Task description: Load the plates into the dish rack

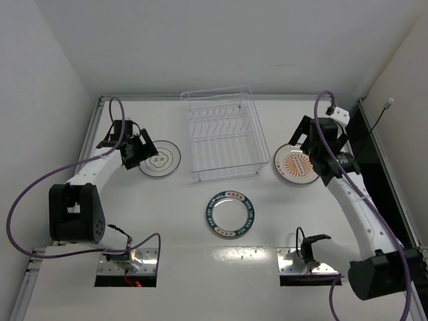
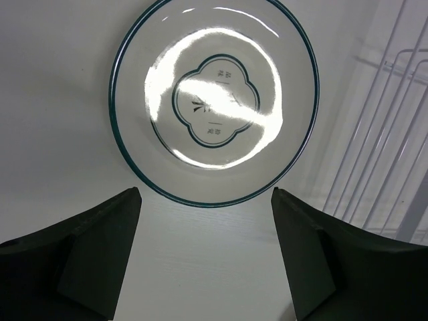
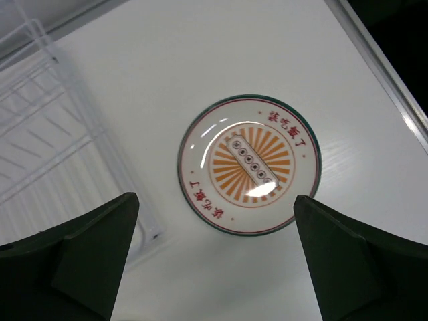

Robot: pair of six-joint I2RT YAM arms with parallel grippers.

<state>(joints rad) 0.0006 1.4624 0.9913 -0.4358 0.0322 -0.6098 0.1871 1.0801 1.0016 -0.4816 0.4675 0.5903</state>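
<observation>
The orange-centred plate's rim on the side away from the rack is down and back from my right gripper. My right gripper will move down and back to the plate's near rim to reach it.
The white wire dish rack stands at the back centre, with no plates in it. The white plate with thin dark rings lies flat to its left; my left gripper hovers open at its left edge, empty, and the plate fills the left wrist view. The white plate with the orange centre lies flat right of the rack; my right gripper hovers open over it, empty, and it shows in the right wrist view. The dark blue-green rimmed plate lies flat in front of the rack.
The rack's wires show at the right of the left wrist view and at the left of the right wrist view. White walls close in the table on the left, back and right. Two metal mounting plates sit at the near edge.
</observation>
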